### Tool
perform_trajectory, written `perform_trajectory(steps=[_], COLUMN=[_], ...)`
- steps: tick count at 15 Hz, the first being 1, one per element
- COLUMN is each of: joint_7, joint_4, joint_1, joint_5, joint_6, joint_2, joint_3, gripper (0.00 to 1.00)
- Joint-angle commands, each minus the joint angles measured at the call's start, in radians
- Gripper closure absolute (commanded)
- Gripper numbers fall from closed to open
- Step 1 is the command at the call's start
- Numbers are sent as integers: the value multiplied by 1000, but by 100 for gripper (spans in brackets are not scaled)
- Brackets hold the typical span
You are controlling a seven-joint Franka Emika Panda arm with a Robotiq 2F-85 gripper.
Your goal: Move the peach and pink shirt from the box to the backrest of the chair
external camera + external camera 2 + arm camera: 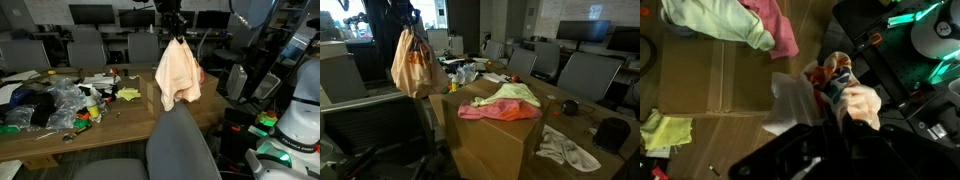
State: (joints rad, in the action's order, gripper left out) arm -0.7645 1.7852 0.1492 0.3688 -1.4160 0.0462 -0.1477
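My gripper should next move away from the box (pixel 490 150) and down over the top of the chair's backrest, which is below it. Then it should let go of the hanging peach shirt.
My gripper (pixel 176 30) (pixel 410 27) is shut on the peach shirt (pixel 178 75) (pixel 415 62). The shirt hangs bunched below it, with its orange-red print showing. It dangles above and just beyond the top of the grey chair's backrest (pixel 185 145). In the wrist view the gripper (pixel 830 115) pinches the crumpled peach shirt (pixel 855 100). The pink shirt (pixel 500 112) (pixel 783 30) lies on the brown cardboard box (pixel 490 150) (pixel 700 80), under a pale green cloth (pixel 515 95) (pixel 720 20).
The wooden table holds clear plastic bags and clutter (pixel 60 100) and a small yellow-green cloth (pixel 128 93) (pixel 665 130). A white cloth (pixel 570 150) lies beside the box. Smaller grey chairs (pixel 85 50) and monitors stand behind. The robot's white base (pixel 300 110) is close by.
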Motion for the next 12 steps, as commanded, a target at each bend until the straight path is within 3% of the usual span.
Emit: perform_trajectory(steps=[1,6,12], joint_7=[-90,-78,-95], joint_4=[51,150,281], joint_1=[14,24,66], joint_5=[-43,-193,-261], joint_6=[-36,-139,-185], joint_2=[62,143,251], joint_3=[-4,2,-3], gripper=[97,97,97])
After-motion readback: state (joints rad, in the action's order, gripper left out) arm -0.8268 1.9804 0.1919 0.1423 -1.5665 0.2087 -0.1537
